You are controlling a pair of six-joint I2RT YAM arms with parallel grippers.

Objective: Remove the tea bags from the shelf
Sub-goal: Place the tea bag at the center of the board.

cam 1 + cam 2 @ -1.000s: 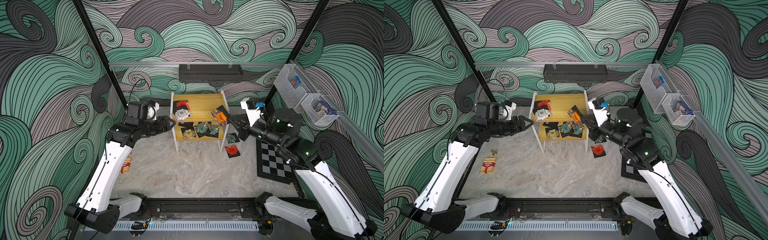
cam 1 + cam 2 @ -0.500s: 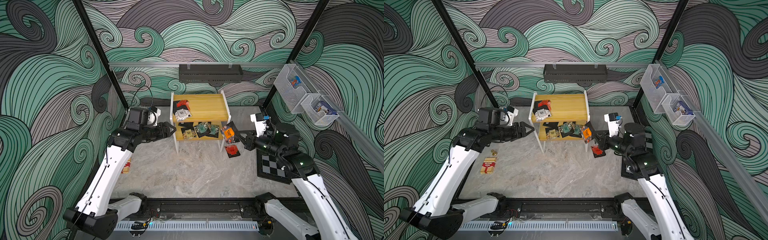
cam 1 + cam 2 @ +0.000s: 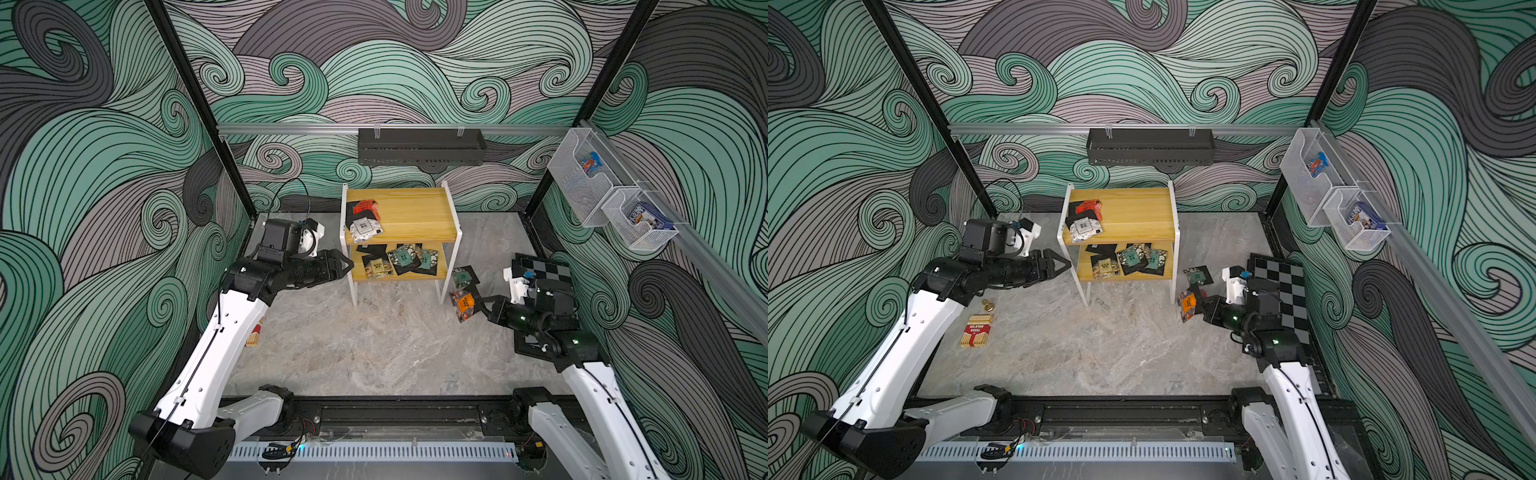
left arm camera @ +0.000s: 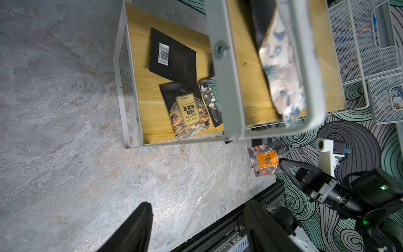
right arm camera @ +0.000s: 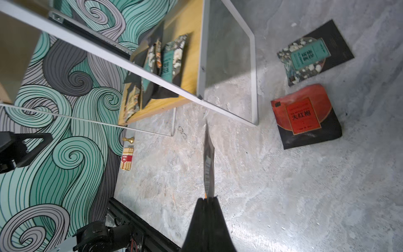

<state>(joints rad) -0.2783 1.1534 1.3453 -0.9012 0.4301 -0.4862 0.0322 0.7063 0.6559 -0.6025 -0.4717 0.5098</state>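
Note:
I will next move my right gripper back and down and release the tea bag it holds, because clear floor short of the red tea bag lies below and back of the gripper.
The shelf (image 3: 409, 212) has yellow boards and white legs. A red tea bag (image 3: 365, 206) and a silver-white one (image 3: 365, 227) lie on its top board; several tea bags (image 3: 405, 255) lie on the lower board. My right gripper (image 3: 478, 305) is shut on an orange-labelled tea bag (image 3: 464, 302), held upright above the floor right of the shelf, edge-on in the right wrist view (image 5: 208, 165). A teal tea bag (image 5: 309, 57) and a red one (image 5: 305, 115) lie on the floor there. My left gripper (image 3: 347, 264) stands open and empty by the shelf's left legs, level with the top board.
A chessboard (image 3: 544, 270) lies under my right arm. A red-and-cream striped box (image 3: 977, 330) and a small gold piece (image 3: 988, 306) sit on the floor at left. A dark tray (image 3: 419, 146) hangs on the back wall, clear bins (image 3: 611, 199) on the right wall.
My right gripper carried the orange-labelled tea bag off the shelf's top right edge, down and out to the right. My left gripper dropped slightly to top-board height.

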